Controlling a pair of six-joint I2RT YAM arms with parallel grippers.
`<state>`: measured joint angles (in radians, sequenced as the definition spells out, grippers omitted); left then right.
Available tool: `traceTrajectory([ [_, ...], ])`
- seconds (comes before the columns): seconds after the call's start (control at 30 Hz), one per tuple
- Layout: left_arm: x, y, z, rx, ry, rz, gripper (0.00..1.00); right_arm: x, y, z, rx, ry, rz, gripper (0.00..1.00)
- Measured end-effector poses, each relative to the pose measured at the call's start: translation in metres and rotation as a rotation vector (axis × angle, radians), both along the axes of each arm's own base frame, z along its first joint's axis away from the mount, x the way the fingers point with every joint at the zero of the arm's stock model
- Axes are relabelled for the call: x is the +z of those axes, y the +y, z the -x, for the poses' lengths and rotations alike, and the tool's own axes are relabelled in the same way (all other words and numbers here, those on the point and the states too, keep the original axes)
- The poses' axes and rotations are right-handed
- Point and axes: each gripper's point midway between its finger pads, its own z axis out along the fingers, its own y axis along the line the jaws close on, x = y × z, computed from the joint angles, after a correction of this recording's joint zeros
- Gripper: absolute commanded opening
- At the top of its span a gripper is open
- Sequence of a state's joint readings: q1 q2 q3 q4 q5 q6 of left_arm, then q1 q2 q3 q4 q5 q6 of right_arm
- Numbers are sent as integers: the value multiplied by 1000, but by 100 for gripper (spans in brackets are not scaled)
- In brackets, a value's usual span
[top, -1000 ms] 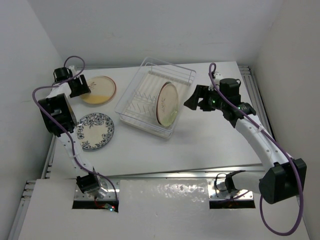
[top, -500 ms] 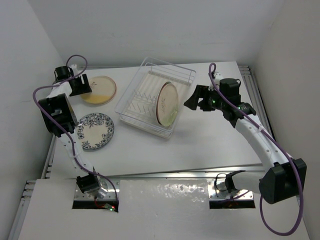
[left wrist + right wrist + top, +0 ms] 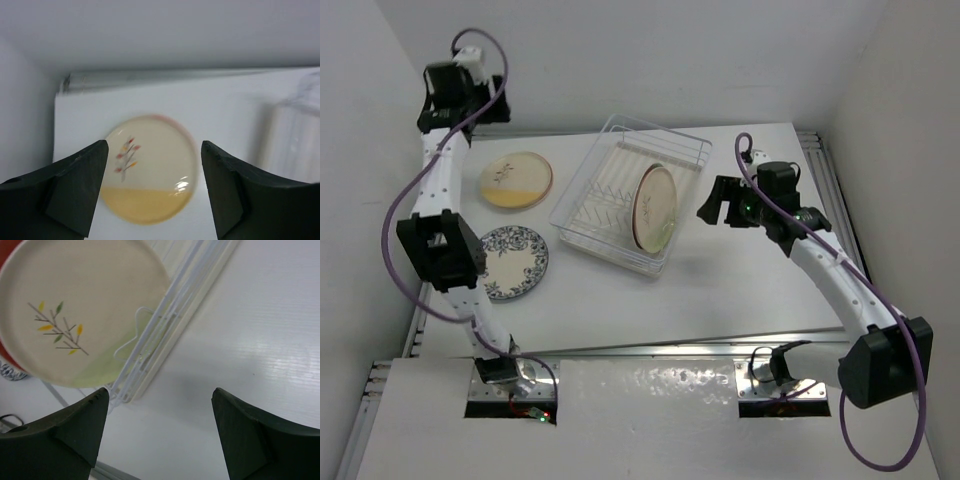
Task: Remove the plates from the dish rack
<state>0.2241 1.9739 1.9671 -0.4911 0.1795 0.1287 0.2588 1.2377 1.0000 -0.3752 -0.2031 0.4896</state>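
Observation:
The left gripper shifts to the right in the top view next, turning, onto the upper rim of the red-rimmed plate [image 3: 648, 169], since that plate still stands in the rack.
The clear dish rack [image 3: 610, 170] stands at the table's middle back. A cream plate with a sprig motif [image 3: 655, 207] stands on edge in its near right end, with a red-rimmed plate close behind it. In the right wrist view the cream plate [image 3: 75, 315] leans at the rack's rim [image 3: 170, 325]. A cream and yellow plate [image 3: 517, 180] and a blue-and-white plate [image 3: 512, 262] lie flat on the table to the left. My left gripper [image 3: 485, 100] is open and empty, raised high above the cream and yellow plate [image 3: 150, 175]. My right gripper [image 3: 715, 205] is open and empty, just right of the rack.
White walls enclose the table at the back and both sides. A metal rail [image 3: 820, 170] runs along the table's right edge. The left arm's purple cable [image 3: 405, 190] hangs beside the left wall. In the left wrist view the rack [image 3: 295, 135] is a blur at the right.
My left arm has lifted up and back from beside the cream and yellow plate towards the back wall. My right gripper has shifted slightly to the right. The plates have not moved.

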Motion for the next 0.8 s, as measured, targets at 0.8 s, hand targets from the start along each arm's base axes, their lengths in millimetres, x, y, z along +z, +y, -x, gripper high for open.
traceTrajectory([
  [0.8,17,-382,140,-695,123,-269,47,-44,-40,44,-73,-34,139,84],
])
